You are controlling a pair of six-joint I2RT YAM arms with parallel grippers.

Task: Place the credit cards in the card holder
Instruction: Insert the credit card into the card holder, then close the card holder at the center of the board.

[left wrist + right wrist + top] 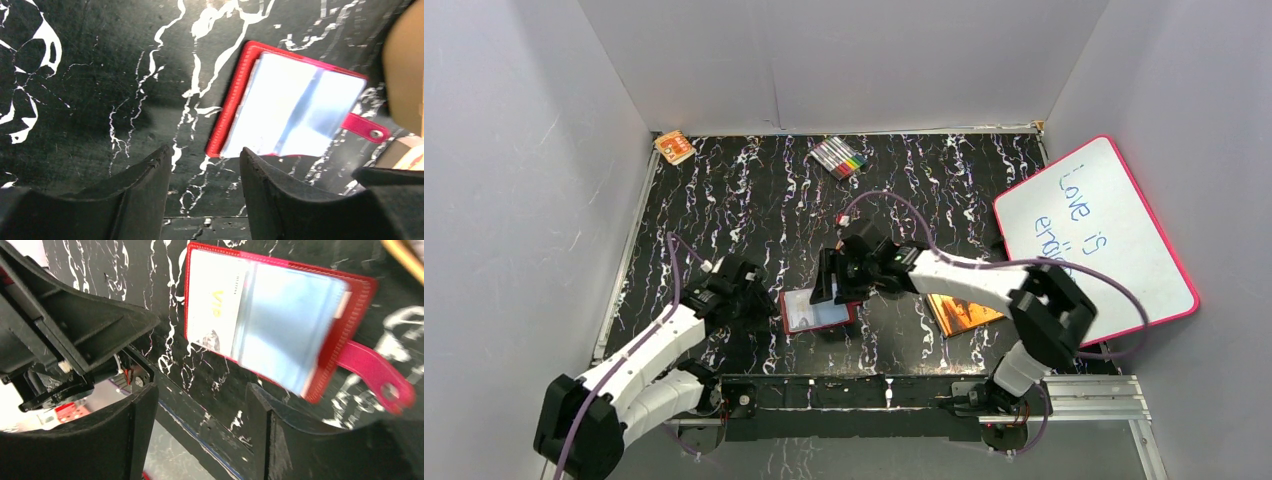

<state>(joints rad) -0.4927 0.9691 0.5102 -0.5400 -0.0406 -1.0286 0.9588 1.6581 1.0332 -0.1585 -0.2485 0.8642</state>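
The right gripper moves to the right in the top view onto the red snap tab [377, 374] next, as the tab sticks out clear of the card holder's edge.
The card holder [816, 312] lies open on the black marbled table, red with glossy pale-blue sleeves. It shows in the left wrist view [295, 107] and the right wrist view [280, 315], with its snap tab [380, 377] sticking out. One white card with gold lettering [212, 307] sits under a sleeve. No loose credit cards show. My left gripper [762, 303] [205, 162] is open and empty just left of the holder. My right gripper [834, 283] [200, 395] is open and empty over the holder's far right edge.
An orange-brown book [964, 312] lies right of the holder. A pink-framed whiteboard [1094, 235] leans at the right. A set of markers [839, 157] and a small orange pack [674, 147] lie at the back. Grey walls enclose the table.
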